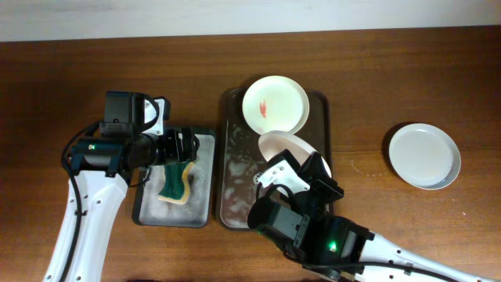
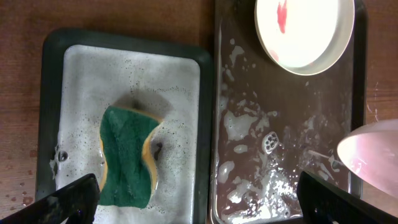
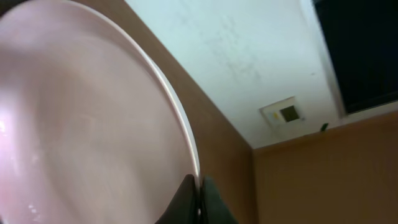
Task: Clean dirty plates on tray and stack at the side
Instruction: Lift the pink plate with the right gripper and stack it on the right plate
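Observation:
The white plate [image 1: 424,155] to stack on is below the right gripper and to its right in the overhead view, so the right gripper will next go that way, lower the pink plate's rim and release.
The large dark tray [image 1: 235,168] holds suds and a pale plate with a red smear [image 1: 274,104] at its far end; both show in the left wrist view, tray [image 2: 249,168] and plate [image 2: 305,31]. My right gripper [image 1: 308,166] is shut on the rim of the pale pink plate [image 1: 280,144] and holds it tilted above the tray; the wrist view shows the fingers [image 3: 199,194] pinching the plate's edge [image 3: 81,124]. A white plate [image 1: 424,155] lies on the table at the right. My left gripper [image 2: 199,202] is open and empty above the sponge.
A green and yellow sponge [image 1: 176,185] lies in the smaller black tray [image 1: 205,149] with soapy water, left of the large tray; both show in the left wrist view, sponge [image 2: 127,155] and small tray [image 2: 81,81]. The wooden table [image 1: 376,70] surrounds everything.

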Tool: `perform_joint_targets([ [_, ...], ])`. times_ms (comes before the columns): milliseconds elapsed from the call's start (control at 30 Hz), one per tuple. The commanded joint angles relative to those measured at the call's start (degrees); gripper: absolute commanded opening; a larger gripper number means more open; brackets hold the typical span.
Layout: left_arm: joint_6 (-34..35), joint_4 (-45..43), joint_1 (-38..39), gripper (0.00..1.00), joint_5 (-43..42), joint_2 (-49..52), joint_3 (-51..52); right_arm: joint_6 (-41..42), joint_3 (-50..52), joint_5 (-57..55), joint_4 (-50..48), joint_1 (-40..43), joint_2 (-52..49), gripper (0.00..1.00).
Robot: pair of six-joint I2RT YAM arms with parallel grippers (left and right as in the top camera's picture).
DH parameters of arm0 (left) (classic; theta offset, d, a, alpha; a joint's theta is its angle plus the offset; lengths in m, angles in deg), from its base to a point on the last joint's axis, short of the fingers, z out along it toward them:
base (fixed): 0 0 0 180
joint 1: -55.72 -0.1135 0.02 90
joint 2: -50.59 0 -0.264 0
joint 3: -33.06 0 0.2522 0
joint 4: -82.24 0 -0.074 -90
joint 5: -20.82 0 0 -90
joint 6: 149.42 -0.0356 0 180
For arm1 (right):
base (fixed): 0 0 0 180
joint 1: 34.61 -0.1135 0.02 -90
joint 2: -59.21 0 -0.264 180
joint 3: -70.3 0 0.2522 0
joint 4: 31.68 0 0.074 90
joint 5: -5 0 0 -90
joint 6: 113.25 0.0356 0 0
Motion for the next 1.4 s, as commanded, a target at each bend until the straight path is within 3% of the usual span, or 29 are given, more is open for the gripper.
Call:
perform_joint_targets([
  [0, -0.6, 0.0, -0.2, 1.0, -1.0, -0.3, -0.9, -2.1, -1.2, -5.6, -0.5, -1.2, 0.8, 0.04],
  [700, -0.6, 0.0, -0.2, 0.99, -1.0, -0.3, -0.9, -2.0, -1.2, -5.6, -0.9, -1.1, 0.8, 0.04],
  [733, -0.6, 0.0, -0.2, 0.99, -1.0, -0.3, -0.9, 2.6, -1.2, 1.7, -3.9, 0.4, 0.8, 0.04],
  [767, -0.6, 0.0, -0.2, 0.99, -1.0, -0.3, -0.9, -1.6, -1.2, 9.3, -4.3, 0.4, 0.8, 0.04],
  [800, -0.6, 0.0, -0.2, 1.0, -1.0, -0.3, -0.9, -0.9, -1.2, 4.9, -3.9, 0.9, 0.8, 0.04],
  [833, -0.6, 0.0, -0.2, 0.99, -1.0, -0.3, -0.9, 7.0, -1.3, 1.8, -5.2, 3.8, 0.9, 0.04],
  [867, -0.6, 0.0, -0.2, 0.99, -1.0, -0.3, -0.9, 9.2, -1.3, 18.2, -3.1, 9.5, 0.9, 0.04],
  [900, -0.6, 0.0, -0.2, 0.99, -1.0, -0.3, -0.9, 19.8, -1.4, 23.3, -0.3, 16.6, 0.9, 0.04],
  [933, -0.6, 0.0, -0.2, 0.99, -1.0, -0.3, -0.9, 23.5, -1.9, 38.6, 0.1, 25.2, 1.0, 0.04],
  [967, -0.6, 0.0, -0.2, 0.99, -1.0, -0.3, -0.9, 23.8, -3.0, 52.5, -0.1, 34.2, 1.0, 0.04],
  [1067, -0.6, 0.0, -0.2, 0.99, -1.0, -0.3, -0.9, 23.8, -4.9, 79.4, -0.1, 61.9, 0.9, 0.04],
  [1100, -0.6, 0.0, -0.2, 0.99, -1.0, -0.3, -0.9, 23.8, -4.9, 83.4, 0.0, 69.2, 0.6, 0.04],
  [1133, -0.6, 0.0, -0.2, 0.99, -1.0, -0.3, -0.9, 23.8, -4.9, 85.2, -0.3, 81.7, -0.7, 0.04],
  [1233, -0.6, 0.0, -0.2, 0.99, -1.0, -0.3, -0.9, 23.8, -4.9, 84.8, -4.0, 100.7, -8.4, 0.04],
  [1367, -0.6, 0.0, -0.2, 0.99, -1.0, -0.3, -0.9, 27.0, -4.9, 80.3, -7.0, 109.6, -22.8, 0.04],
])
